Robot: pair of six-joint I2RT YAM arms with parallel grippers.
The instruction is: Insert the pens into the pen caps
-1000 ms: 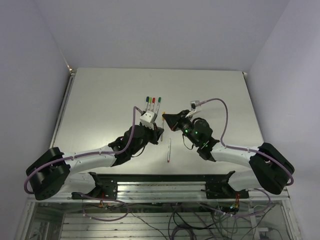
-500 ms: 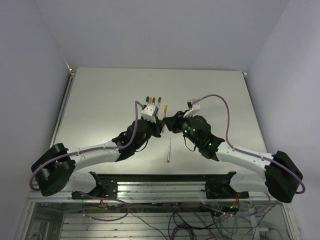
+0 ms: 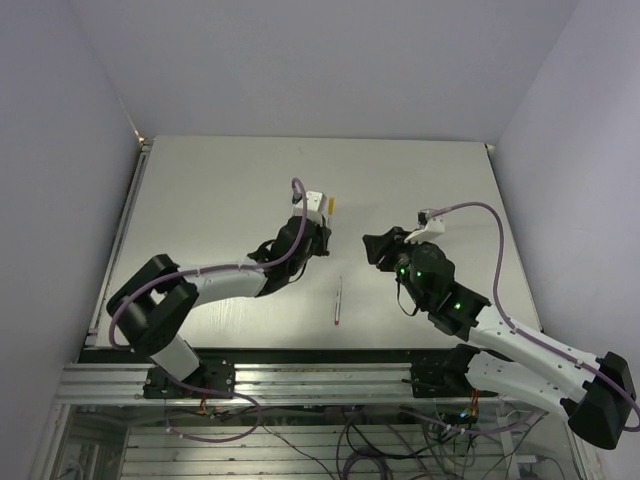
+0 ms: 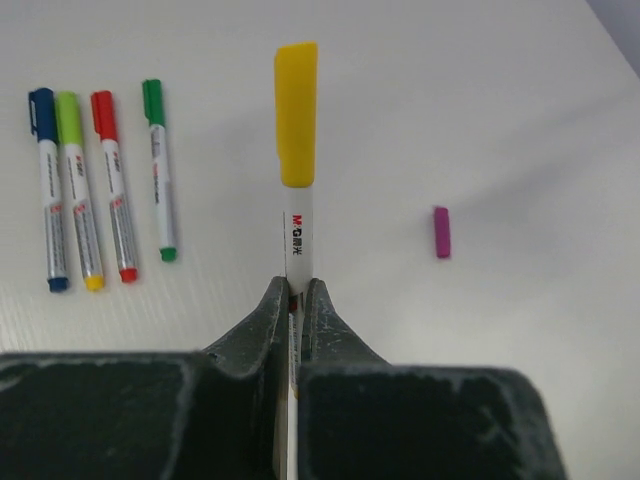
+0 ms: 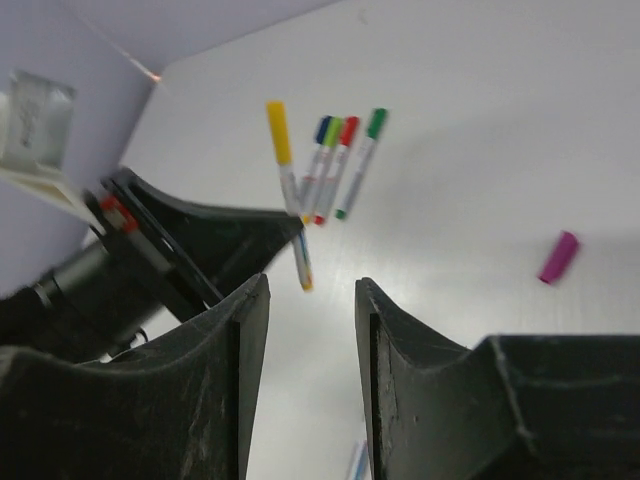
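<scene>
I should move my left gripper outward and down next to the bare table beside the green-capped pen, as the held pen already has its yellow cap [image 4: 296, 110].
My left gripper [image 4: 296, 285] is shut on a white pen [image 4: 297, 238] that wears the yellow cap [image 4: 296, 110], held above the table; it also shows in the top view [image 3: 322, 228]. My right gripper [image 5: 308, 300] is open and empty, a short way right of that pen [image 5: 285, 160], and shows in the top view [image 3: 372, 246]. Several capped pens [image 4: 100, 190], with blue, yellow-green, red and green caps, lie side by side on the table. A loose purple cap [image 4: 441, 232] lies to their right. One uncapped pen [image 3: 339, 300] lies near the table's front.
The grey table [image 3: 200, 190] is walled at the back and on both sides. The purple cap also shows in the right wrist view [image 5: 558, 257], right of my open fingers [image 5: 250, 300].
The right gripper has let go, opened and drawn back to the right. The left gripper has swung toward the back with the pen, which now carries the yellow cap.
</scene>
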